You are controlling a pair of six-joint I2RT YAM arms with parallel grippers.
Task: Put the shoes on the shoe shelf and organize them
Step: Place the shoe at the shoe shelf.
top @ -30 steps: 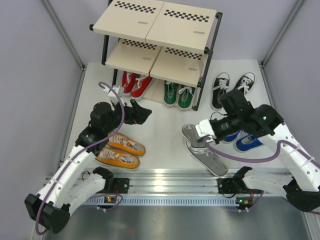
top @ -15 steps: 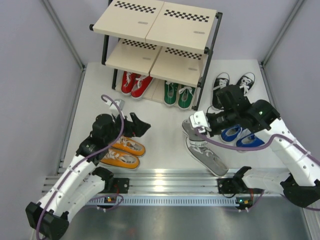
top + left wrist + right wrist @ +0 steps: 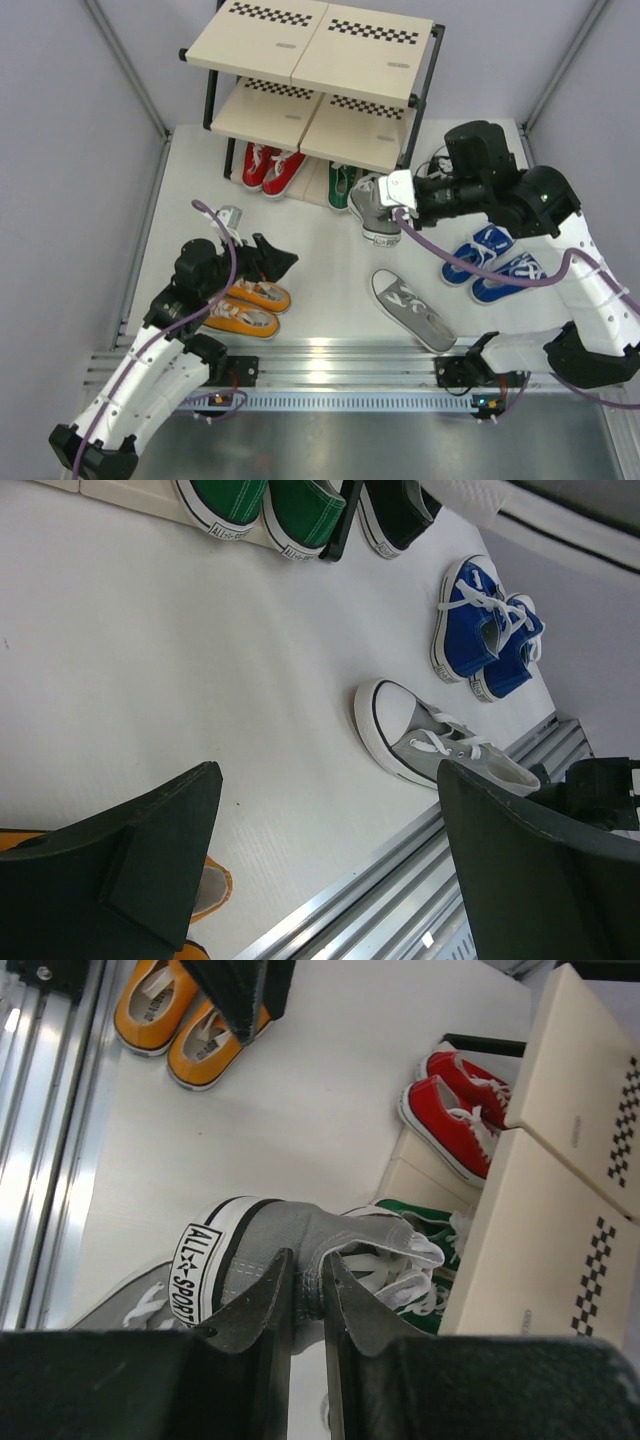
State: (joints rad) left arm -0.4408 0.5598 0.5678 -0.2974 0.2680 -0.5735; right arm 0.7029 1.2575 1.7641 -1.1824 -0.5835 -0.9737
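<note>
My right gripper needs to move outward next, over the bare middle level's end (image 3: 360,132) (image 3: 547,1247) by the black shoe, because red and green shoes fill the bottom level.
My right gripper (image 3: 398,198) (image 3: 308,1280) is shut on the heel collar of a grey shoe (image 3: 372,210) (image 3: 290,1235). It holds the shoe in the air just in front of the green shoes (image 3: 342,185) (image 3: 425,1225) on the bottom tier of the shoe shelf (image 3: 320,80) (image 3: 570,1160). The other grey shoe (image 3: 412,310) (image 3: 440,745) lies on the table. Beside the green pair, red shoes (image 3: 270,168) (image 3: 455,1110) share that tier. My left gripper (image 3: 275,258) (image 3: 328,775) hangs open and empty above the orange shoes (image 3: 245,305) (image 3: 185,1020).
Blue shoes (image 3: 495,262) (image 3: 485,630) sit on the table at the right, under my right arm. A black shoe (image 3: 400,510) stands right of the shelf, mostly hidden in the top view. A metal rail (image 3: 330,365) runs along the near edge.
My right gripper has lifted the grey shoe from beside its mate and carried it back toward the shelf's bottom tier. The left arm has drawn back a little toward the near edge.
</note>
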